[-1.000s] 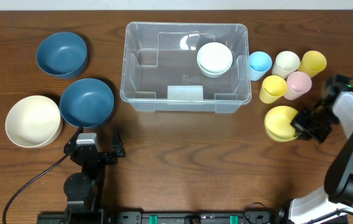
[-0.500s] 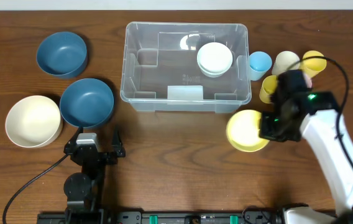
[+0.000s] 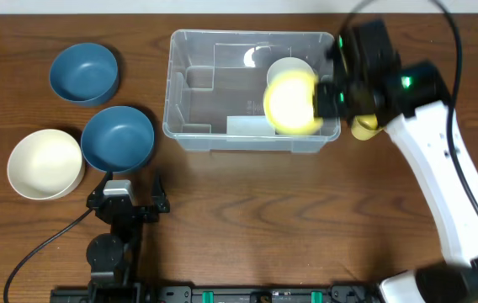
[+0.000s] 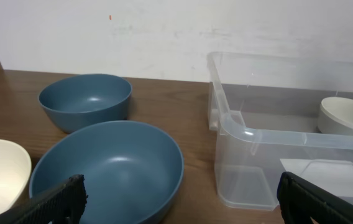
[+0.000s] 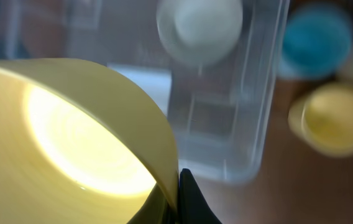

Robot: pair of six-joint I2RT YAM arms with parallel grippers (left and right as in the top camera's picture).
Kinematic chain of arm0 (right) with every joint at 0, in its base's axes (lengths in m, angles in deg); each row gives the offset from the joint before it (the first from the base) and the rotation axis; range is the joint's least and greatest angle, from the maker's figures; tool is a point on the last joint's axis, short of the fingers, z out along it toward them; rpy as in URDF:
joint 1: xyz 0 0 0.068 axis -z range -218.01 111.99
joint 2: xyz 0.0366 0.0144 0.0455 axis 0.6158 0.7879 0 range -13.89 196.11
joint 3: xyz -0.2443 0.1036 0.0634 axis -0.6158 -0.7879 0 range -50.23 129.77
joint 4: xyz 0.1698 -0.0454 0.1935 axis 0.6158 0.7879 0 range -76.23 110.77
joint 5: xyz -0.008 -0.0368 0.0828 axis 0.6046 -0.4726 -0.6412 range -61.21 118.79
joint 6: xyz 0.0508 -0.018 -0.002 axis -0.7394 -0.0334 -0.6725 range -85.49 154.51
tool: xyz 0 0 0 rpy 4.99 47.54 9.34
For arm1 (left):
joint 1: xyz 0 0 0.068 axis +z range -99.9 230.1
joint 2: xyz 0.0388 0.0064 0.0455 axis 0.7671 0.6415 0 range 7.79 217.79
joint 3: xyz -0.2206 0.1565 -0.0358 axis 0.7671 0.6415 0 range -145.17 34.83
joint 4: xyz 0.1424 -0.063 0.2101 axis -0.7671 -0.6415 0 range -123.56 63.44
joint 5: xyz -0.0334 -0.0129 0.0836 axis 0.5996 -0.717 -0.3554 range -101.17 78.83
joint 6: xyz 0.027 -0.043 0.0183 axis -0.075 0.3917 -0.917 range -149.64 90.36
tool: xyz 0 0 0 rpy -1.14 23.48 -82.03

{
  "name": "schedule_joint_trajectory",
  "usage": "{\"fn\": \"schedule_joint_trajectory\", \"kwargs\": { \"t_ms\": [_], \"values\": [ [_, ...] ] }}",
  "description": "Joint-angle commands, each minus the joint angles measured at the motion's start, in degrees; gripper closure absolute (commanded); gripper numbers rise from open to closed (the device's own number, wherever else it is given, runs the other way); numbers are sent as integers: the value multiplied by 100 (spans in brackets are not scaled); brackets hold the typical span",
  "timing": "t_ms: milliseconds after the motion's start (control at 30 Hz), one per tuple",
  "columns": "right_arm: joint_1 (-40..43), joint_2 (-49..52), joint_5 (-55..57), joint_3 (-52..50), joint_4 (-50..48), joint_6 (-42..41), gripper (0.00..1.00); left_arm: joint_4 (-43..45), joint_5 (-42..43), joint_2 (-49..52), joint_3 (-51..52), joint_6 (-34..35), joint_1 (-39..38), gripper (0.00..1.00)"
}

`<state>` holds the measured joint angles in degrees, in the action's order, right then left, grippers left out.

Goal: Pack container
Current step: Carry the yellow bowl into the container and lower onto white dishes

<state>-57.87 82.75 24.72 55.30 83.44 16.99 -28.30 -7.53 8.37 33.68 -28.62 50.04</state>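
Observation:
The yellow bowl still hangs nearer the container's front side, so my right gripper should move it outward and down into the container onto the cream bowl [image 3: 290, 70] [image 5: 201, 26].
The container [image 3: 190, 135] is a large clear bin at the table's back centre, with a cream bowl [image 3: 283, 65] inside its right end. My right gripper [image 3: 326, 98] is shut on the rim of a yellow bowl [image 3: 291, 104], which hangs tilted over the bin's right front part. In the right wrist view the fingers pinch the yellow bowl [image 5: 71, 143] at its rim [image 5: 178, 193], above the container [image 5: 226, 124] and the cream bowl [image 5: 199, 28]. My left gripper [image 3: 128, 192] stands open and empty near the front left; its wrist view faces the container [image 4: 263, 134].
Two blue bowls [image 3: 83, 73] [image 3: 118, 138] and a large cream bowl [image 3: 45, 163] sit left of the bin. A yellow cup [image 3: 363, 126] shows right of the bin, partly under my right arm. The right wrist view shows a blue cup [image 5: 316, 40] and a yellow cup [image 5: 335, 124].
My right arm has lifted the yellow bowl off the table at the right and carried it left and back, over the container's right end. The left arm has not moved.

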Motion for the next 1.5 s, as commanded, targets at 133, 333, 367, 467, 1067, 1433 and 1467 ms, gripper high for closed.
{"fn": "schedule_joint_trajectory", "kwargs": {
  "t_ms": [133,333,367,467,1067,1433,1467],
  "values": [
    [83,1663,413,1475,-92,79,99,-208,24,-35,92,-79,20,2],
    [350,2625,420,1513,-520,-68,99,-208,24,-35,92,-79,20,2],
    [402,2745,402,1513,-584,-68,99,-208,22,-35,92,-79,20,2],
    [542,2983,404,1510,-765,-68,99,-208,22,-35,92,-79,20,2],
    [411,3180,361,1526,-1285,199,20,-208,24,-35,92,-79,20,2],
    [-9,2990,256,2686,-350,227,22,-208,22,-35,92,-79,20,2],
    [-7,2990,258,2686,-396,229,23,-208,24,-35,92,-79,20,2]
  ]
}}
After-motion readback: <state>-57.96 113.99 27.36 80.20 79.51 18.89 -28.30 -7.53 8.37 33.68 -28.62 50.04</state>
